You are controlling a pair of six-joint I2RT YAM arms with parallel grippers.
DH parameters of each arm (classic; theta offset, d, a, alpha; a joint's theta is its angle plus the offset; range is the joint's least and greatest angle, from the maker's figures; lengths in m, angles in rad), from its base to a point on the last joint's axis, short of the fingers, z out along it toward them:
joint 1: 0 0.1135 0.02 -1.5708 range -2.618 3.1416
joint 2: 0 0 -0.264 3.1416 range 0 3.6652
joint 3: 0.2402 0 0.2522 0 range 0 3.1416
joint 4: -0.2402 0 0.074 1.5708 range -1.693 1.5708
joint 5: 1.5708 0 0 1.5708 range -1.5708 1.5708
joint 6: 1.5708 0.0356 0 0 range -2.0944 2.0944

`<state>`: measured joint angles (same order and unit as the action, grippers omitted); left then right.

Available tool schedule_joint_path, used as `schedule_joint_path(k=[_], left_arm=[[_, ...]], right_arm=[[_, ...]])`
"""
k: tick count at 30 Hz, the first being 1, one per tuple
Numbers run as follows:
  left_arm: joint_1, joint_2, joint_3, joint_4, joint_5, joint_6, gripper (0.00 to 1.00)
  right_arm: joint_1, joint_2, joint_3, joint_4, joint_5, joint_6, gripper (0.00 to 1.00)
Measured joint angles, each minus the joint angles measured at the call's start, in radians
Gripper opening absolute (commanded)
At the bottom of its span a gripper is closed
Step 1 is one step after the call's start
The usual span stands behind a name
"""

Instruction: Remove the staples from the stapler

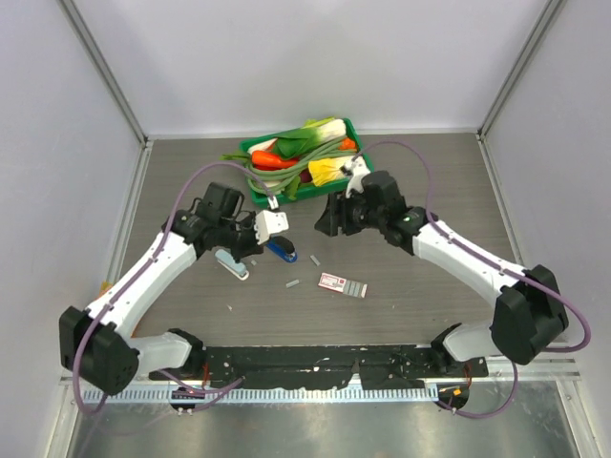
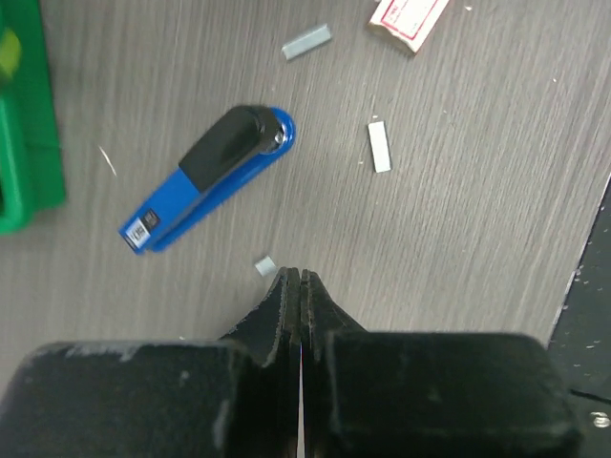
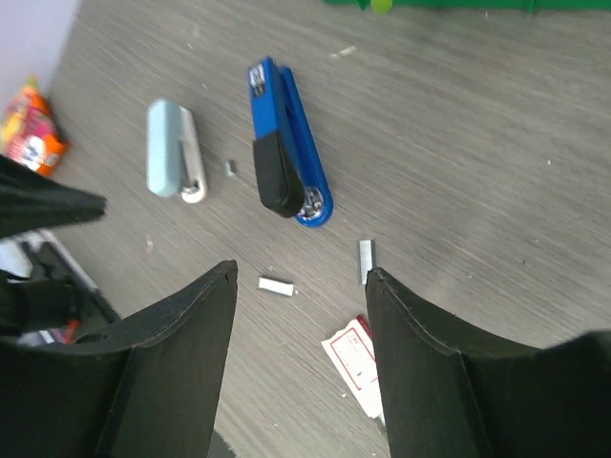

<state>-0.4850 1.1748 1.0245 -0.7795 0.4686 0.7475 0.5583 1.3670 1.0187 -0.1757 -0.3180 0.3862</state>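
My right gripper moves down and back, open, onto the silvery staple strip [image 3: 366, 260] nearest the red-and-white carton next, since that strip lies loose and clear of the stapler.
The dark blue stapler [image 1: 282, 250] lies closed on the table; it also shows in the left wrist view [image 2: 210, 176] and the right wrist view [image 3: 286, 153]. Two silvery staple strips [image 1: 315, 260] [image 1: 293, 283] lie loose beside it, also seen from the left wrist [image 2: 380, 146] [image 2: 306, 41] and the right wrist [image 3: 365, 260] [image 3: 275, 285]. A tiny staple bit [image 2: 265, 265] lies at my left fingertips. My left gripper [image 2: 301, 275] [image 1: 252, 245] is shut and empty, just left of the stapler. My right gripper [image 3: 301, 277] [image 1: 329, 221] is open and empty, above and right of the stapler.
A pale blue-and-white stapler [image 1: 231, 264] [image 3: 174, 150] lies left of the blue one. A red-and-white carton [image 1: 342, 284] [image 2: 409, 17] [image 3: 358, 367] lies right of the strips. A green basket [image 1: 250, 145] of toy vegetables stands behind. Walls enclose the table.
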Motion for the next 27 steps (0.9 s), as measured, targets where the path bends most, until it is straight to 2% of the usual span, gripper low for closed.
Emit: schedule_joint_path(k=[5, 10, 13, 14, 16, 20, 27], left_arm=[[0.06, 0.133, 0.075, -0.036, -0.008, -0.106, 0.0], [0.076, 0.112, 0.069, -0.008, -0.004, -0.205, 0.07], [0.076, 0.083, 0.069, 0.016, 0.009, -0.249, 0.3], [0.076, 0.076, 0.069, 0.027, 0.016, -0.272, 0.42], [0.076, 0.077, 0.069, 0.031, 0.019, -0.283, 0.47], [0.076, 0.085, 0.069, 0.031, 0.021, -0.313, 0.65], [0.076, 0.087, 0.069, 0.039, 0.023, -0.356, 0.77]], right_arm=[[0.134, 0.108, 0.0, -0.063, 0.167, -0.063, 0.6], [0.24, 0.219, -0.002, -0.127, 0.336, -0.089, 0.6], [0.272, 0.242, -0.003, -0.132, 0.405, -0.101, 0.6], [0.28, 0.249, -0.003, -0.129, 0.425, -0.103, 0.6], [0.295, 0.266, -0.003, -0.124, 0.456, -0.108, 0.6], [0.317, 0.312, -0.003, -0.104, 0.521, -0.121, 0.59], [0.323, 0.367, -0.004, -0.036, 0.563, -0.137, 0.54]])
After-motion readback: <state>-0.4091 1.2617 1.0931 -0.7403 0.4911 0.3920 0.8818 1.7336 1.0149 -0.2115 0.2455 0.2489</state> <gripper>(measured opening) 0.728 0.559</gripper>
